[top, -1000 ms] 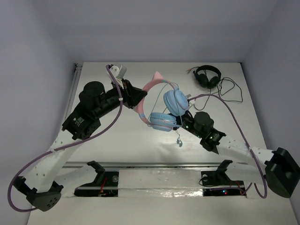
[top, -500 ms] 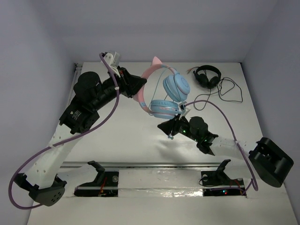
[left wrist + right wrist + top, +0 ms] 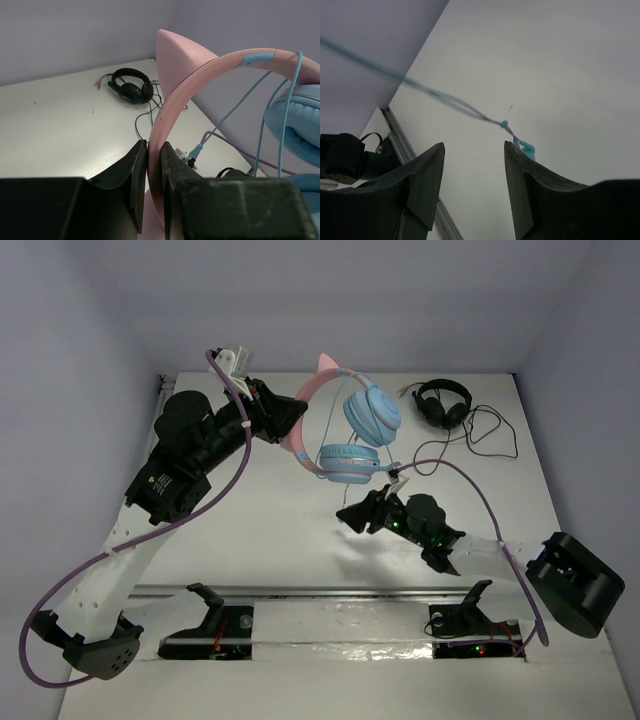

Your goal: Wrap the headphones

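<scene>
My right gripper shifts toward the right in the wrist view next, onto the cable by its knot [image 3: 345, 502] [image 3: 505, 124]. The knot hangs by one finger, outside my fingers.
The headphones hang in the air over the table's middle, with two light blue ear cups [image 3: 372, 412] and a pink cat-ear headband [image 3: 312, 392]. My left gripper [image 3: 285, 422] is shut on the headband [image 3: 200, 70], which is pinched between the jaws [image 3: 154, 160]. An ear cup [image 3: 295, 120] and loops of thin blue cable [image 3: 235, 107] show to its right. My right gripper [image 3: 350, 515] is open and empty below the cups. In the right wrist view the cable [image 3: 450, 100] runs slantwise ahead of the open gripper [image 3: 472, 145], and its knotted end [image 3: 525, 148] lies by the right fingertip.
Smaller black headphones [image 3: 443, 402] with a black cable [image 3: 490, 435] lie at the far right, also in the left wrist view [image 3: 131, 86]. A metal rail [image 3: 330, 592] runs along the near edge. The right arm's purple hose [image 3: 470, 480] arcs over the right side.
My left gripper has lifted the headphones a little up and farther back. My right gripper has left the ear cups and moved toward the near side, below them.
</scene>
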